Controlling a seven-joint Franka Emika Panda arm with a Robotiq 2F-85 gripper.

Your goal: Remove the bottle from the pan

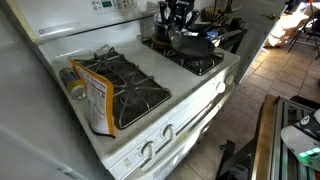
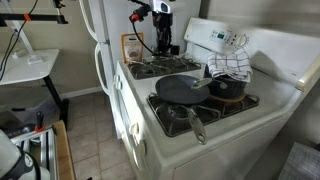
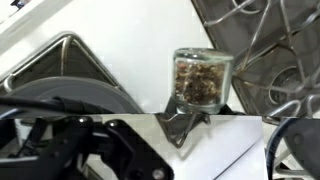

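The bottle (image 3: 203, 75) should next move with my gripper toward the stove's front edge and down, to be released on the flat, clear white part of the stove between the burner grates.
A small clear glass bottle (image 3: 203, 75) filled with brown flakes hangs in the middle of the wrist view, with my gripper (image 3: 188, 118) shut on its end. It is off the pan, above the white stove top. The shallow black pan (image 2: 183, 90) sits on a burner with its long handle (image 2: 196, 126) pointing off the stove; it also shows in an exterior view (image 1: 195, 46). My gripper (image 2: 160, 30) is raised over the burners beyond the pan. In one exterior view the bottle can be made out at the end of my gripper. A curved rim (image 3: 60, 75) at the left of the wrist view may be the pan.
A dark pot (image 2: 228, 86) draped with a checked cloth stands beside the pan. An orange snack bag (image 1: 97, 100) leans on the other side of the stove. Silver burner grates (image 1: 135, 85) cover the top. Wire bars (image 3: 260, 45) fill the wrist view's right side.
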